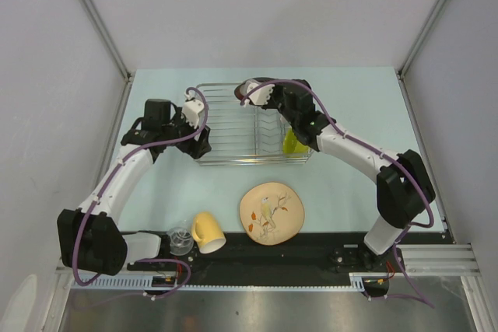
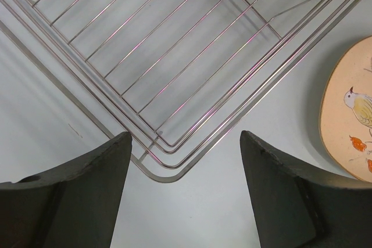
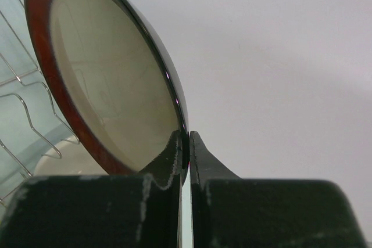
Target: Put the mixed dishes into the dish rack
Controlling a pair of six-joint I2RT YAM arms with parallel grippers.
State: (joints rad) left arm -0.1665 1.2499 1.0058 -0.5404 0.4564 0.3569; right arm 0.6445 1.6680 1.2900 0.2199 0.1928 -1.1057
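Note:
I should lower my right gripper inside the rack's far bar next. It should bring the dark red-rimmed beige plate down among the rack's wires.
My right gripper [image 3: 187, 135] is shut on the rim of the dark red-rimmed beige plate [image 3: 110, 79], which stands on edge above the back of the dish rack [image 1: 229, 126]. In the top view this gripper [image 1: 250, 92] hangs over the rack's far side. A lime-green bowl [image 1: 293, 142] sits in the rack's right end. My left gripper [image 2: 185, 143] is open and holds nothing, low over the rack's near left corner [image 2: 157, 164]. The beige patterned plate [image 1: 271, 213], yellow mug [image 1: 208, 232] and small clear glass [image 1: 180, 240] lie on the table near the front.
A pale rounded shape [image 3: 55, 161] shows below the held plate, inside the rack wires. Grey walls close in the table on the left, back and right. A black rail [image 1: 311, 253] runs along the near edge by the arm bases.

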